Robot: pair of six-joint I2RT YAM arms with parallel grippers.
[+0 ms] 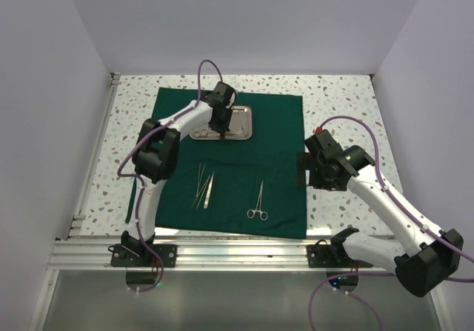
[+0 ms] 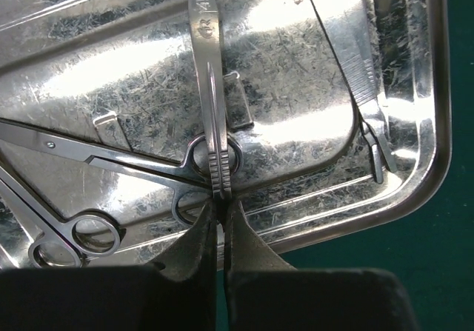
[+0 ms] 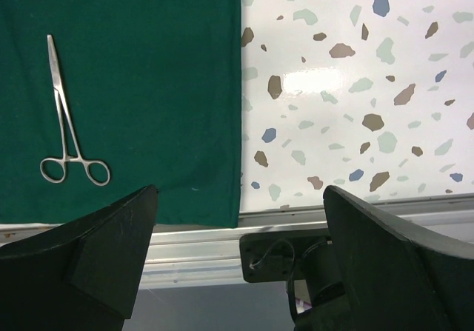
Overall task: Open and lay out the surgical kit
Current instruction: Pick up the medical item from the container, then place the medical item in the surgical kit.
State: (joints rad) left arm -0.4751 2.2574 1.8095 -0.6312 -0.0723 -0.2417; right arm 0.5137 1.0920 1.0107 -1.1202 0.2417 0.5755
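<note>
My left gripper rises and moves back next, to free the handle on bare cloth beside the tweezers, since that spot lies closer to my base than the tray.
The dark green cloth (image 1: 278, 138) lies spread flat on the table. The steel tray (image 1: 244, 116) sits on its far middle. My left gripper (image 1: 221, 129) is over the tray and shut on the ribbed near end of a slim silver scalpel-like handle (image 2: 209, 101). In the left wrist view the gripper (image 2: 220, 211) hangs over the tray's near rim (image 2: 415, 190). Ring-handled instruments (image 2: 89, 161) and another flat handle (image 2: 354, 49) lie in the tray. Tweezers and slim handles (image 1: 203, 187) and ring-handled forceps (image 1: 258, 202) lie on the cloth. My right gripper (image 1: 306, 169) is open and empty at the cloth's right edge.
The right wrist view shows the forceps (image 3: 65, 116) on the cloth (image 3: 148, 64), the terrazzo table (image 3: 355, 87) to its right and the aluminium rail (image 3: 192, 246) along the near edge. White walls enclose the table on three sides.
</note>
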